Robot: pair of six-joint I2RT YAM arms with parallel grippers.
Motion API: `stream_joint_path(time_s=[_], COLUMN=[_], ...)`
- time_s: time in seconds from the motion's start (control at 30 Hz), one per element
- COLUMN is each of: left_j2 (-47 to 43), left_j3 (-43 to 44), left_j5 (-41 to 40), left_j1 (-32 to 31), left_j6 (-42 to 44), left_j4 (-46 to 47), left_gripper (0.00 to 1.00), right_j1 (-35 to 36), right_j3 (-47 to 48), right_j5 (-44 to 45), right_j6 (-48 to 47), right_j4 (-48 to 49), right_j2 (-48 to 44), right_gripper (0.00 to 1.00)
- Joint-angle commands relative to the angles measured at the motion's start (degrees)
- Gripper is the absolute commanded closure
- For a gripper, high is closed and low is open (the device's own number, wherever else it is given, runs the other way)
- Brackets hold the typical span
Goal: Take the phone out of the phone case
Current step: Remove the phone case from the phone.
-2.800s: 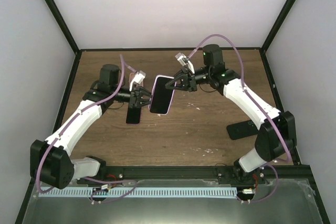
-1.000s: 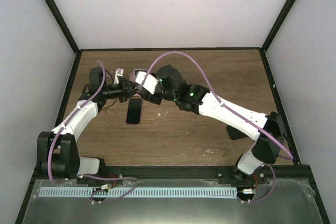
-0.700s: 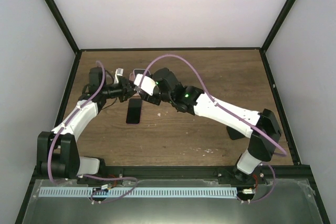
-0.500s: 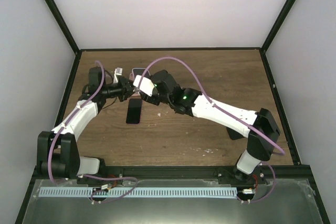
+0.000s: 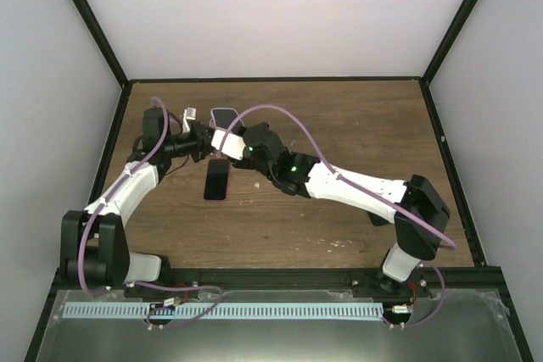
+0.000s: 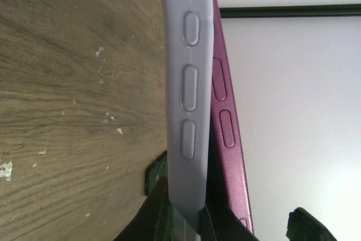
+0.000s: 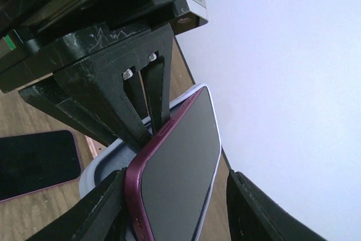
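The left gripper moves down and to the right in the top view next, to release the phone case (image 5: 224, 114) on bare wood clear of the second dark phone.
The pale lavender phone case (image 6: 189, 83) stands on edge above the table, and my left gripper (image 6: 183, 210) is shut on its side wall. The maroon phone (image 6: 225, 117) tilts away from the case on one long side, with a dark gap between them. In the right wrist view the phone (image 7: 180, 167) shows its dark screen, partly lifted out of the case (image 7: 93, 170). My right gripper (image 7: 176, 180) is open and straddles the phone: one finger is at its corner and the other a little apart from its far edge. From above, phone and case (image 5: 224, 114) sit where the two grippers meet.
A second dark phone (image 5: 216, 180) lies flat on the wooden table (image 5: 339, 125) just below the grippers; it is also at the left in the right wrist view (image 7: 34, 162). White walls and black frame posts (image 5: 89, 23) enclose the table.
My right arm has stretched further left toward the phone and its jaws have opened around it. The left gripper has kept its hold on the case and moved lower.
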Motion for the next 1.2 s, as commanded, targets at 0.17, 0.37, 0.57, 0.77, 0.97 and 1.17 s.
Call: stream_joint_path(time_s=[0.17, 0.37, 0.57, 0.77, 0.97, 1.17], left_j2=[-0.61, -0.44, 0.79, 1.53, 2.52, 2.73], left_j3=[-0.23, -0.13, 1.56, 2.42, 3.51, 3.68], left_j5=[7.63, 6.48, 2.46, -1.25, -7.48, -10.3], left_j1=[-2.21, -2.22, -2.22, -2.21, -2.22, -2.18], left_j6=[0.9, 2.91, 8.36, 12.38, 17.61, 20.58], left_j4=[3.61, 2.05, -4.14, -8.61, -13.31, -15.61], left_gripper=[1.0, 1.0, 1.0, 1.0, 1.0, 1.0], right_j1=[-1.29, -1.0, -1.06, -1.05, -1.0, -1.77], right_j3=[-2.45, 0.5, 6.66, 13.37, 18.84, 21.81], right_j5=[8.76, 7.62, 4.74, 2.91, 0.13, 0.69], right_j6=[-9.9, -8.21, -3.47, 0.48, 4.18, 3.96], right_j4=[10.7, 7.4, 0.33, -5.81, -11.51, -12.54], right_j2=[2.75, 0.29, -2.27, -3.65, -3.94, -4.11], right_gripper=[0.66, 0.87, 0.99, 0.99, 0.99, 0.99])
